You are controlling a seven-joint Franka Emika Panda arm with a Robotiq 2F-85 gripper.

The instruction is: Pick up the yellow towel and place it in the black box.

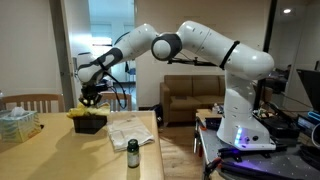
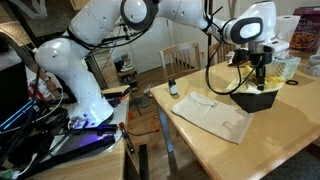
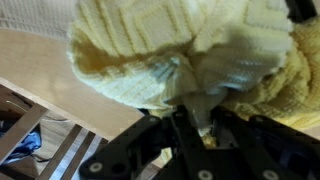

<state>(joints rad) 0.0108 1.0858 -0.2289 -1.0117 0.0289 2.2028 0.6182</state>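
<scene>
The towel still bulges at the box's rim, so my gripper should move down into the black box's open top point(image 2: 254, 90) straight below and let the towel go.
The yellow towel point(image 3: 170, 50) fills most of the wrist view, bunched and knitted. My gripper point(image 3: 195, 112) is shut on a pale fold of it. In both exterior views the gripper point(image 1: 92, 97) point(image 2: 260, 72) hangs straight over the small black box point(image 1: 92, 125) point(image 2: 258, 100). The towel point(image 1: 80, 113) point(image 2: 247, 86) hangs from the fingers and bulges at the box's top rim. How deep it reaches inside is hidden.
A white cloth point(image 1: 128, 131) point(image 2: 215, 113) lies flat on the wooden table point(image 1: 60, 155) point(image 2: 230, 150). A little dark bottle point(image 1: 132, 153) point(image 2: 172, 88) stands near the table's edge. A tissue box point(image 1: 18, 123) point(image 2: 285, 68) stands beyond the box, and a wooden chair point(image 1: 30, 100) behind the table.
</scene>
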